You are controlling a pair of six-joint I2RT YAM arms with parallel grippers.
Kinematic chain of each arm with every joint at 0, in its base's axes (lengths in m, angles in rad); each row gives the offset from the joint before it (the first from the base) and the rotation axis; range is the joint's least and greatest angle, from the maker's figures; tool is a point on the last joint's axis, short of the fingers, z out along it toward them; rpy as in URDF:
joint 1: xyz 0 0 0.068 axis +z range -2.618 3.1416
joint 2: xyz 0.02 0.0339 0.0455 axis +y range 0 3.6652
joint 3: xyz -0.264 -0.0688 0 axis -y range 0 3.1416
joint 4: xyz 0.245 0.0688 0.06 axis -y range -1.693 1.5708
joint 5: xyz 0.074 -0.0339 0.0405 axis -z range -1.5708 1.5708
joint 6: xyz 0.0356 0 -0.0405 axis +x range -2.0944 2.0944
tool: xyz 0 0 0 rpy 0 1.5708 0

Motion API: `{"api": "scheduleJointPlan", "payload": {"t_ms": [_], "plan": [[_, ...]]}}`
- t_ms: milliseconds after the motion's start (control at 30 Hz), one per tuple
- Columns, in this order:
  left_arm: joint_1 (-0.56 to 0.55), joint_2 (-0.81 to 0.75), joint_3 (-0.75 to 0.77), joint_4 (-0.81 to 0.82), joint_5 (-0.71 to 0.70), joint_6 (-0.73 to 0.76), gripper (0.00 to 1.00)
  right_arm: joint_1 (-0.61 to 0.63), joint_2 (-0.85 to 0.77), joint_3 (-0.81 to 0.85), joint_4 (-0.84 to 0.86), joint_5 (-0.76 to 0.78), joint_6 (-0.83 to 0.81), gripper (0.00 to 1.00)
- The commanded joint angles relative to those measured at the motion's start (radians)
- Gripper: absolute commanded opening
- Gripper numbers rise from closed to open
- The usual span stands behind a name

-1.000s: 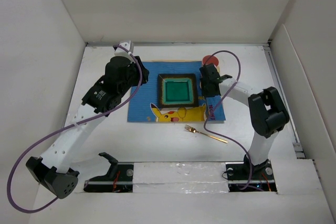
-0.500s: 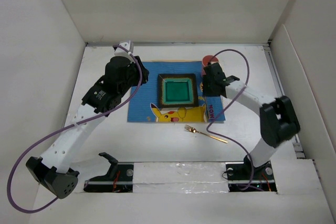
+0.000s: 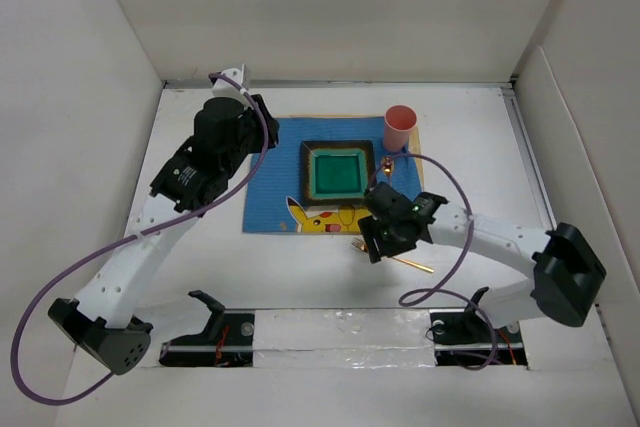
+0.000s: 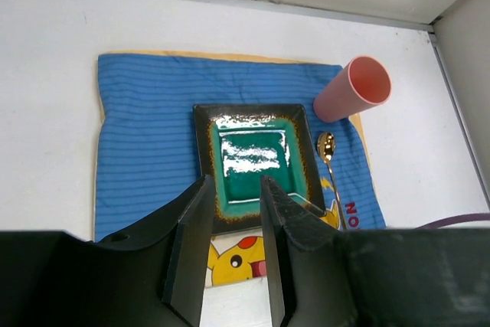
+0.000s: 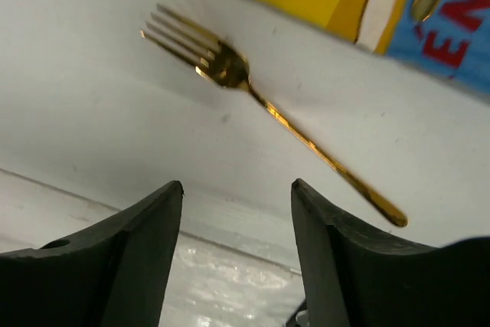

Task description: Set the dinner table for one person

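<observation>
Next, my right gripper moves down with open fingers toward the tabletop onto the gold fork's neck (image 5: 255, 94), because the fork lies flat below its raised, empty fingers.
On the white dinner table (image 3: 480, 147) lies a blue cartoon placemat (image 3: 275, 172) carrying a square green plate (image 3: 340, 174). A pink cup (image 3: 400, 127) stands at the mat's far right corner, with a gold spoon (image 3: 388, 165) just right of the plate. A gold fork (image 5: 260, 97) lies on the bare table near the mat's front edge. My right gripper (image 3: 372, 245) hovers over the fork, open and empty (image 5: 236, 186). My left gripper (image 3: 258, 127) is raised over the mat's left side, open with nothing between its fingers (image 4: 234, 183). The plate (image 4: 260, 166), cup (image 4: 354, 89) and spoon (image 4: 328, 151) show below it.
White walls enclose the table on the left, back and right. A purple cable (image 3: 440, 247) loops off my right arm above the table's near right part. The arm bases and a taped strip (image 3: 340, 332) line the near edge.
My right gripper opened, left the spoon on the mat beside the plate, and swung back toward the near edge over the fork. The pink cup is now uncovered. The left arm barely shifted.
</observation>
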Motion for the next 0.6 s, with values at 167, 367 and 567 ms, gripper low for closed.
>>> {"api": "scheduleJointPlan", "payload": {"t_ms": [167,367,567], "plan": [[-0.001,-0.017,0.051,0.020,-0.017,0.022,0.27,0.013,0.135,0.094,-0.130,0.081,-0.071,0.69],[-0.001,-0.035,0.039,0.020,-0.022,0.014,0.28,-0.055,0.201,0.081,-0.031,0.048,-0.131,0.68],[-0.001,-0.041,0.030,0.016,-0.025,0.003,0.28,-0.095,0.298,0.079,0.068,-0.042,-0.157,0.55]]}}
